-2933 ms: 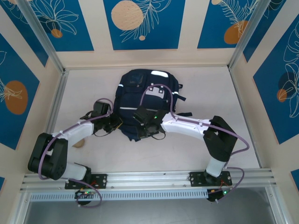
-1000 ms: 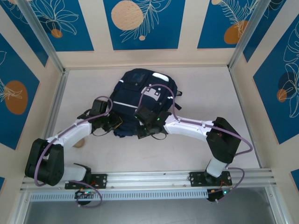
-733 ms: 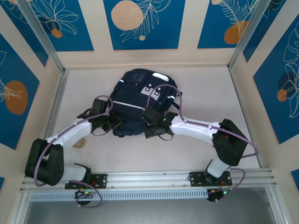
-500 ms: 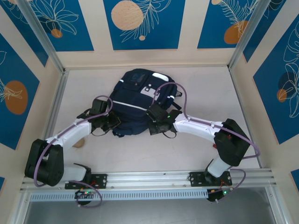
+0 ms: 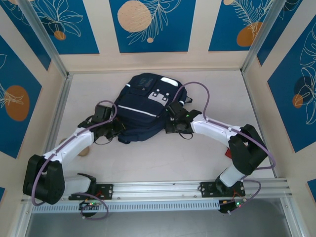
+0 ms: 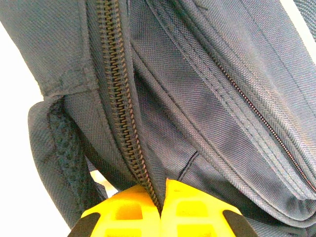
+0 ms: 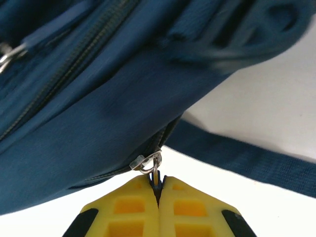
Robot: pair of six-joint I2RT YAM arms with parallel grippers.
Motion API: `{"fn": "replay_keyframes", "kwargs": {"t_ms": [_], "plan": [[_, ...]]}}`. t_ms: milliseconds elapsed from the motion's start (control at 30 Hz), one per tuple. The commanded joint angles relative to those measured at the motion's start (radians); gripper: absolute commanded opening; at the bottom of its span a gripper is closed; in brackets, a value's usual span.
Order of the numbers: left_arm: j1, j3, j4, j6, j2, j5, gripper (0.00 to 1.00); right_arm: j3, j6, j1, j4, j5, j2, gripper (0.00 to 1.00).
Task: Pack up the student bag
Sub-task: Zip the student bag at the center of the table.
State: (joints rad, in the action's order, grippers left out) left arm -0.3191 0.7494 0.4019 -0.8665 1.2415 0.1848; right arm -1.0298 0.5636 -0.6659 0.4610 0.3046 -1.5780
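Note:
I will next pull the pull [image 7: 156, 178] outward along the zipper track with my right gripper, as the track runs on outward of it to the dark strap, and let go there.
The student bag [image 5: 145, 103], dark navy with white stripes and a grey front patch, lies flat at the middle back of the table. My left gripper [image 5: 116, 129] is at its near left corner, shut on a fold of the bag's fabric [image 6: 148, 148] right beside the zipper teeth [image 6: 116, 89]; the yellow fingertips [image 6: 192, 205] pinch the cloth. My right gripper [image 5: 174, 121] is at the bag's near right side, shut on the zipper pull [image 7: 156, 178], with the silver slider [image 7: 144, 162] just ahead of the fingers [image 7: 128, 205]. A dark strap [image 7: 247, 155] trails on the table beside it.
A small tan thing [image 5: 83, 151] lies on the table under my left arm. A bit of red [image 5: 228, 153] peeks out beside my right arm's elbow. Metal posts [image 5: 59, 106] and patterned walls close in the table on three sides.
My right gripper has travelled right and back along the bag's near edge with the zipper pull, and the seam behind it has closed. The left jaws have pinched shut on the fabric.

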Motion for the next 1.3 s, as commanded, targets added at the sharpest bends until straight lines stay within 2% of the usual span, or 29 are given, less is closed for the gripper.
{"fn": "replay_keyframes", "kwargs": {"t_ms": [0,300,467,533,567,633,733,800,900,1033,1267], "plan": [[0.018,0.034,0.098,0.052,-0.052,-0.083,0.02,0.014,0.001,0.070,-0.011,0.030,0.042,0.00],[0.020,0.019,0.094,0.065,-0.071,-0.011,0.01,-0.015,0.015,0.173,-0.029,0.027,-0.012,0.00],[0.020,0.013,0.073,0.067,-0.066,0.045,0.01,-0.031,0.019,0.196,-0.013,-0.013,-0.032,0.00],[0.021,0.009,0.060,0.068,-0.067,0.069,0.07,-0.029,0.007,0.198,-0.009,-0.048,-0.025,0.00],[0.021,0.009,0.057,0.072,-0.072,0.080,0.15,-0.027,-0.006,0.198,-0.007,-0.080,-0.016,0.02],[0.020,0.014,0.057,0.082,-0.079,0.096,0.34,-0.020,-0.026,0.197,0.002,-0.140,0.004,0.13],[0.020,0.036,0.069,0.115,-0.093,0.112,0.51,0.001,-0.038,0.195,0.022,-0.191,0.055,0.29],[0.017,0.060,0.086,0.158,-0.104,0.111,0.58,0.029,-0.028,0.195,0.033,-0.190,0.106,0.44],[0.003,0.105,0.116,0.237,-0.111,0.094,0.64,0.063,-0.003,0.205,0.052,-0.161,0.193,0.62],[-0.057,0.194,0.166,0.352,-0.080,0.043,0.66,0.096,0.038,0.226,0.061,-0.137,0.292,0.77],[-0.279,0.399,0.253,0.538,0.090,-0.166,0.69,0.157,0.122,0.282,0.024,-0.138,0.412,0.95]]}}
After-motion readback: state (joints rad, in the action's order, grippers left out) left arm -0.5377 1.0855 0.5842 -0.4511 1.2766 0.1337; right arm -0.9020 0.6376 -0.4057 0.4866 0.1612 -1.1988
